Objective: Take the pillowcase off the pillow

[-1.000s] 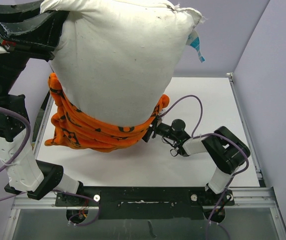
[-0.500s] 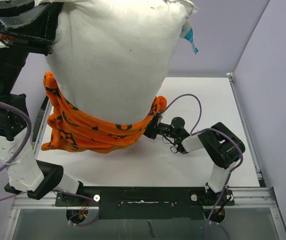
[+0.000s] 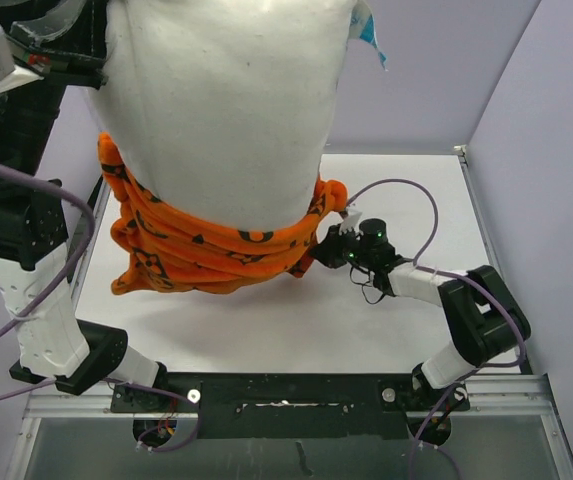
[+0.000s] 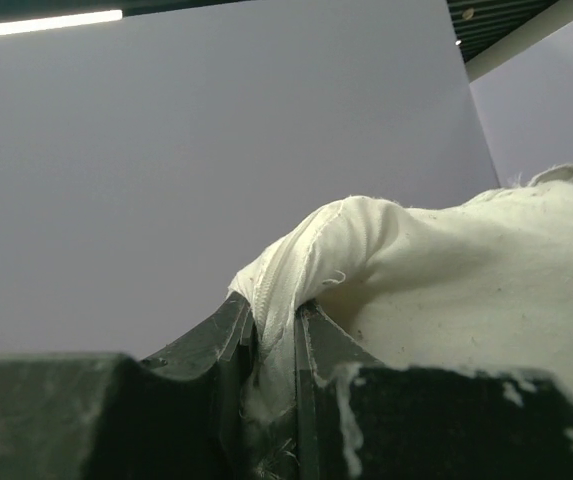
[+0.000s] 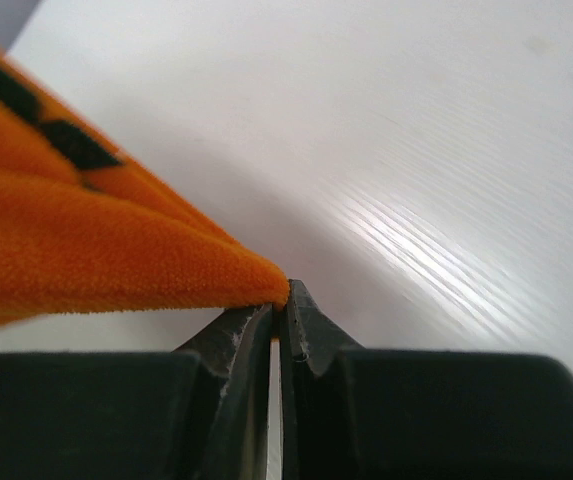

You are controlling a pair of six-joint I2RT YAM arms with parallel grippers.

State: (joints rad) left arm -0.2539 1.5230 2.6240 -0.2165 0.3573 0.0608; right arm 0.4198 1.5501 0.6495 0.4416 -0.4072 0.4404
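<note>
The pillowcase is around the pillow's lower end, so I will pull my right gripper to the right in the top view over the bare table and release the pillowcase's fold.
The off-white pillow (image 3: 226, 110) hangs high over the table. My left gripper (image 4: 276, 320) is shut on its upper corner seam (image 4: 296, 260); in the top view that gripper (image 3: 91, 60) sits at the pillow's upper left. The orange pillowcase (image 3: 216, 250) is bunched as a band round the pillow's lower end. Low at the band's right end, my right gripper (image 3: 318, 252) is shut. In the right wrist view its tips (image 5: 286, 295) nip a pointed fold of the pillowcase (image 5: 86, 240).
The white table (image 3: 296, 320) lies under the hanging pillow and shows bare behind the right gripper (image 5: 416, 150). A blue-and-white tag (image 3: 366, 25) sticks out at the pillow's upper right. Purple walls stand at the back and right. The left arm's tall column (image 3: 26, 250) is at the left edge.
The right gripper has gone from open to shut at the pillowcase's right end, and its arm has stretched out to the right. The pillow has risen a little with the left gripper.
</note>
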